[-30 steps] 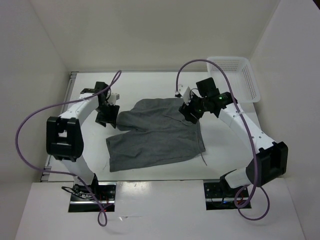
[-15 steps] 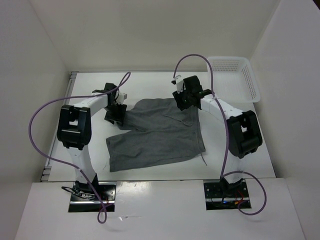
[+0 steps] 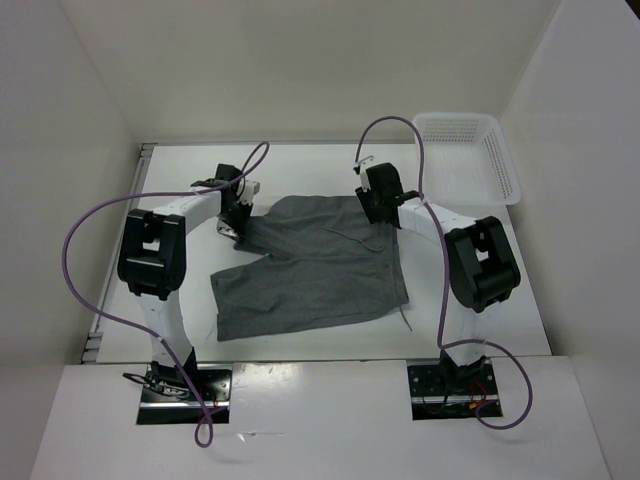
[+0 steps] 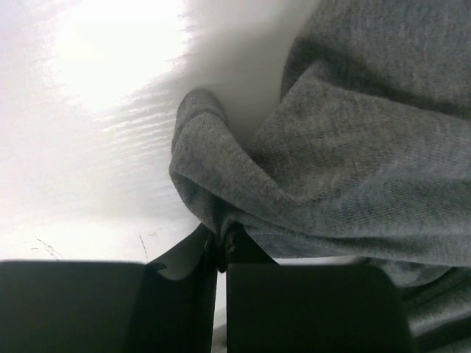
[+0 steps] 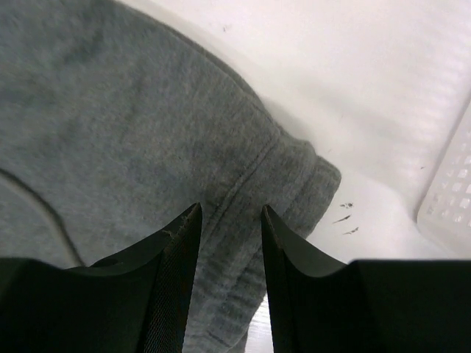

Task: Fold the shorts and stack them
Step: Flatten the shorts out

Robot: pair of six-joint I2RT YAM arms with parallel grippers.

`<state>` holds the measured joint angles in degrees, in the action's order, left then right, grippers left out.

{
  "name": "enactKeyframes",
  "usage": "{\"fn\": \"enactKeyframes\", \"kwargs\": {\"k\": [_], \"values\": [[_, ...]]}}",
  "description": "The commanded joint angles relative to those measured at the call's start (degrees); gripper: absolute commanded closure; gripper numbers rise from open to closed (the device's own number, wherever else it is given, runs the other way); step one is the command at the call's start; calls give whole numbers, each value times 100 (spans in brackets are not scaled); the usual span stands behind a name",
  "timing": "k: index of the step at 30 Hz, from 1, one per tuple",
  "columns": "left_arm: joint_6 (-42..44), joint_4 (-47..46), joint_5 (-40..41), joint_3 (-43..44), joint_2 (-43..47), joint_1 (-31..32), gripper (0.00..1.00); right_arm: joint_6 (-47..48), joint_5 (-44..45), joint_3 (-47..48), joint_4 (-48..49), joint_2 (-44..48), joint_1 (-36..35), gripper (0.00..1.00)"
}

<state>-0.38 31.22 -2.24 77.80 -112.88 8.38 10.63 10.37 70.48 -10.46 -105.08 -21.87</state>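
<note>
The bunched fold goes up and outward with my left gripper next and gets released in the air above the tabletop, as clear space lies outward of the gripper.
The grey shorts (image 3: 310, 265) lie spread on the white table (image 3: 300, 170), waistband toward the right. My left gripper (image 3: 240, 222) is at their back-left corner. In the left wrist view it (image 4: 221, 246) is shut on a bunched fold of the shorts (image 4: 353, 169). My right gripper (image 3: 380, 215) is at the back-right corner. In the right wrist view it (image 5: 229, 213) stands open, its fingers either side of the waistband seam of the shorts (image 5: 132, 125). A thin dark drawstring (image 3: 405, 318) trails off the front-right edge.
A white perforated basket (image 3: 470, 155) stands at the back right, and its rim (image 5: 452, 198) shows close to the right gripper. White walls close in the table on the left, back and right. Purple cables arc over both arms.
Both arms have moved inward to the shorts' back corners. The left gripper has closed on the fabric edge, and the right gripper's fingers have narrowed over the waistband.
</note>
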Motion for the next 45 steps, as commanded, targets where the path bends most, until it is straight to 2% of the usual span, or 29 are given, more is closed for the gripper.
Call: {"fn": "enactKeyframes", "kwargs": {"k": [1,5,6,11,15,21,24,26,28,29,31,33,34,35,37,38,40,41,44,45], "values": [[38,-362,443,50,-244,14,95,263,342,-157,535,-66,33,56],[38,-362,987,725,299,14,100,518,343,-333,588,-118,33,65],[38,-362,1067,876,397,14,100,519,343,-333,589,-118,33,65],[38,-240,1551,1702,662,14,100,914,396,-517,729,-294,33,78],[38,-117,1551,1835,662,75,100,976,334,-517,729,-347,33,84],[38,7,1955,2046,890,269,100,1213,316,-465,729,-347,33,86],[38,191,1955,1478,969,383,97,1275,150,-403,729,-347,33,81],[38,191,2087,497,1057,383,96,1406,97,-342,581,-276,33,79],[38,191,2009,-78,1233,383,94,1406,-70,-342,458,-110,33,75],[38,191,1956,-324,1286,383,92,1485,-131,-272,405,-57,33,72],[38,392,1702,-783,1347,383,74,1538,-132,-210,352,101,33,66],[38,954,956,-837,1488,383,58,1364,-132,-35,272,259,33,64],[38,1347,684,-837,1636,383,46,1284,-132,53,185,260,33,64],[38,1508,220,-767,1725,383,43,1205,-132,141,45,329,33,63],[38,1894,-204,-313,1944,383,36,959,-333,413,-18,330,33,61],[38,1948,-529,-74,1945,383,29,871,-334,562,-96,330,33,59],[38,1871,-689,461,1858,323,26,642,-439,695,-97,190,33,57],[38,1748,-690,1021,1753,191,26,642,-439,800,-97,137,33,57],[38,1212,-690,1763,1068,-230,25,502,-492,958,-97,-144,33,56],[38,1072,-768,2209,570,-310,25,501,-492,959,-36,-223,33,56]]}}
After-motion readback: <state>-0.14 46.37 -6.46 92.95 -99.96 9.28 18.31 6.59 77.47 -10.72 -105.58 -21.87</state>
